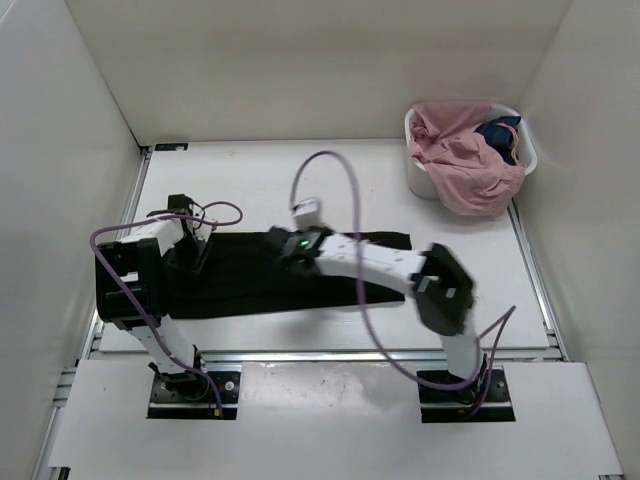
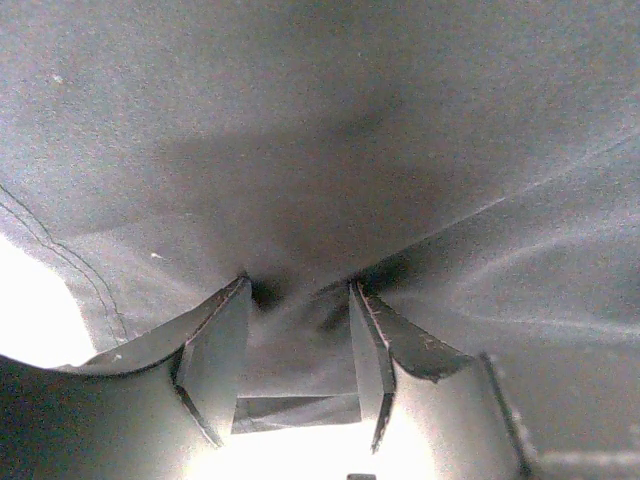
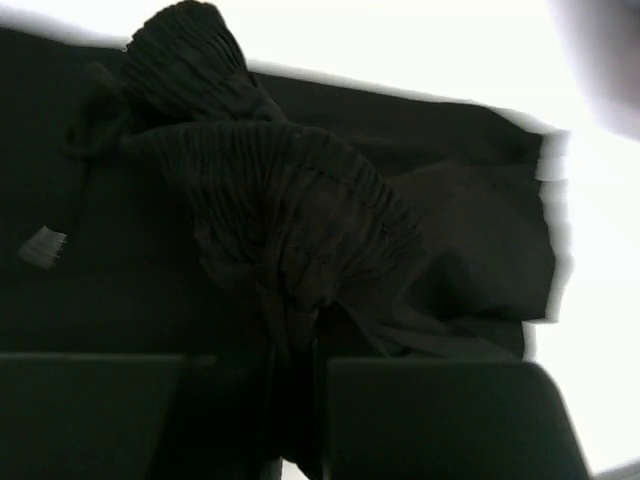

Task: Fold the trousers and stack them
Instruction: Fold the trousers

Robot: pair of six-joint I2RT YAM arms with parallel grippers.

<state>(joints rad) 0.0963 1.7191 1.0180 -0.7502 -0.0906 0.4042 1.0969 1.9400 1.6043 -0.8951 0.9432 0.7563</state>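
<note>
I will move my right gripper down and to the left in the top view, toward the flat trouser fabric [image 1: 250, 266], and then I will release the waistband.
The black trousers [image 1: 250, 285] lie flat and lengthwise across the table, from the left arm to about the middle right. My left gripper [image 1: 195, 245] sits on their left end. In the left wrist view its fingers [image 2: 215, 350] stand partly closed, with a fold of the fabric [image 2: 350, 150] pinched between them and creases radiating from the tips. My right gripper [image 1: 290, 245] is toward the trousers' near edge, near the middle. In the right wrist view it [image 3: 295, 345] is shut on the bunched, ribbed waistband [image 3: 300, 200].
A white basket [image 1: 412, 135] at the back right holds a pink garment [image 1: 460, 160] and a small dark blue garment [image 1: 500, 135]. White walls enclose the table on the left, back and right. Purple cables loop above both arms.
</note>
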